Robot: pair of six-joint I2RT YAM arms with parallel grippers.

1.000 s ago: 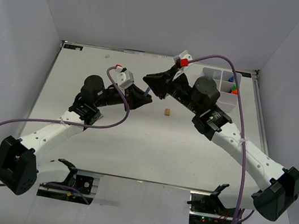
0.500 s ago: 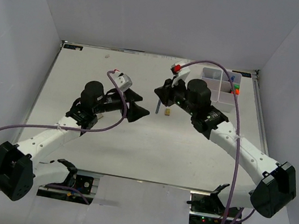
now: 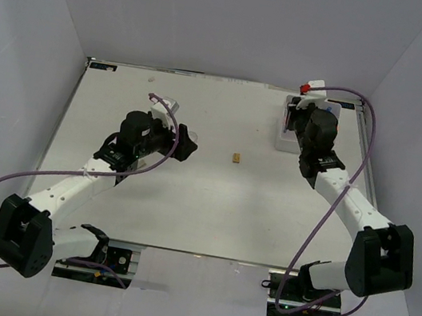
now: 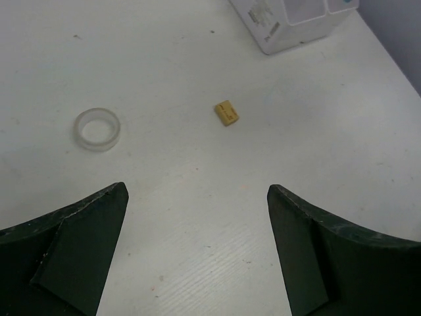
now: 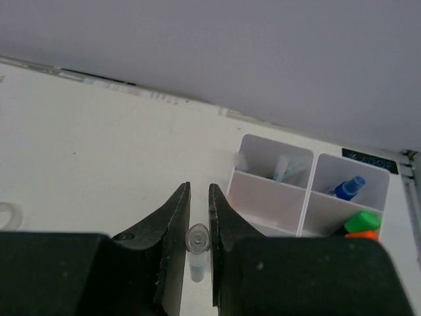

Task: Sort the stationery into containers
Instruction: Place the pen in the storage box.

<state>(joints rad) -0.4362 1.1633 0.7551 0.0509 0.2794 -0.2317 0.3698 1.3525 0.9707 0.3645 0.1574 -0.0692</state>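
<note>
Next, my right gripper shifts down to release the pale pen in the container section beside the marker's green cap, where room shows below, rightward in its wrist view.
My right gripper is shut on a thin pale pen with a clear cap, held end-on just left of the white containers. Their compartments hold pens, a blue-capped bottle and markers with green and orange caps. From above, the right gripper hangs over the containers at the back right. My left gripper is open and empty above the table. Ahead of it lie a clear tape ring and a tan block, the block at mid-table.
The right arm covers most of the containers in the top view. White walls close in the table on three sides. A corner of a container shows at the top of the left wrist view.
The two grippers met mid-table with the pen between them. The left gripper opened and drew back left. The right arm swung to the back right with the pen.
</note>
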